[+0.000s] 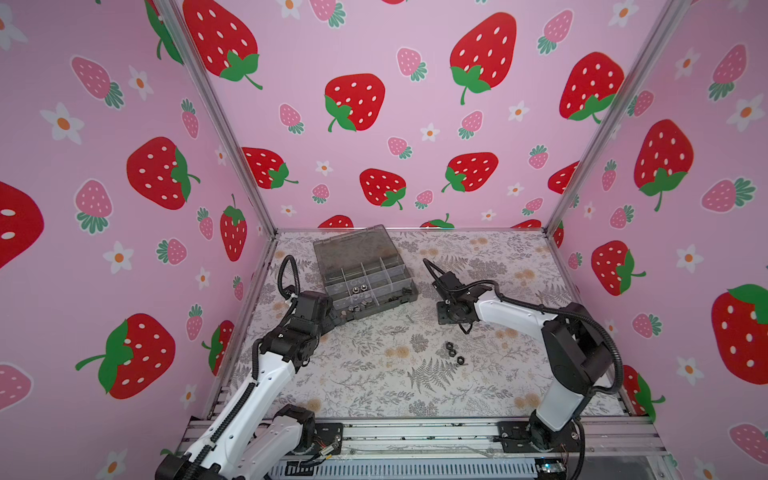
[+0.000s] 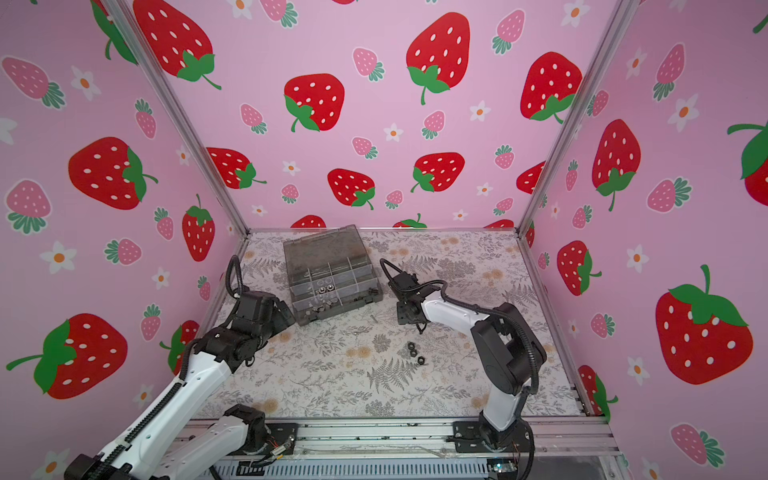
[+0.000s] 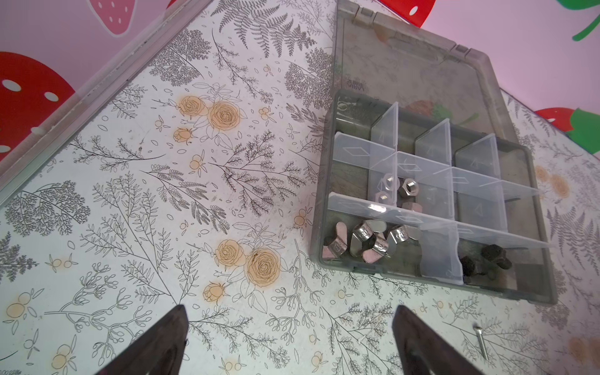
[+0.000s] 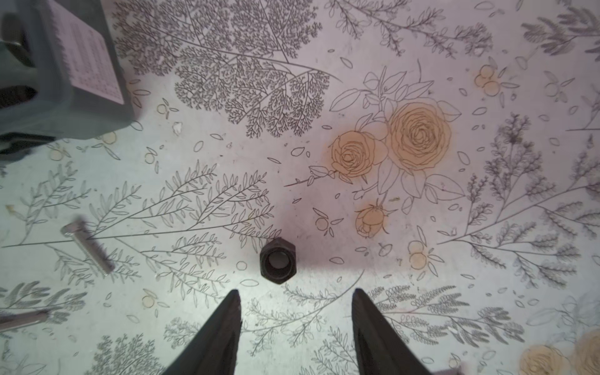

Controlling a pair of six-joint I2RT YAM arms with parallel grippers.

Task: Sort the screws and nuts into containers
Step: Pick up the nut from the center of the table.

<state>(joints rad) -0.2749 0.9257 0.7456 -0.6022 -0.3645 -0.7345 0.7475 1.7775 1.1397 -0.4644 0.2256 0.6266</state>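
The black hex nut point(image 4: 278, 260) lies loose outside the box, just ahead of my right gripper's open fingers. I should lower that gripper onto it next and grip its sides.
The grey organiser box point(image 1: 365, 274) lies open at the back left. Its containers point(image 3: 422, 194) hold silver nuts point(image 3: 394, 190), wing nuts point(image 3: 367, 242) and black nuts point(image 3: 483, 263), each kind in its own compartment. My left gripper point(image 3: 289, 308) hovers open and empty over bare table beside the box's near corner. My right gripper point(image 4: 296, 292) is open just above the table, and a black hex nut point(image 4: 277, 261) lies loose just ahead of its fingertips. Three more black nuts point(image 1: 453, 353) sit mid-table. A silver screw point(image 4: 87, 248) lies off to one side.
A thin silver screw point(image 3: 480, 341) lies on the floral table between the box and the right arm. The box's lid point(image 1: 353, 245) is folded back towards the rear wall. Pink strawberry walls enclose three sides, and an aluminium rail point(image 1: 415, 432) runs along the front.
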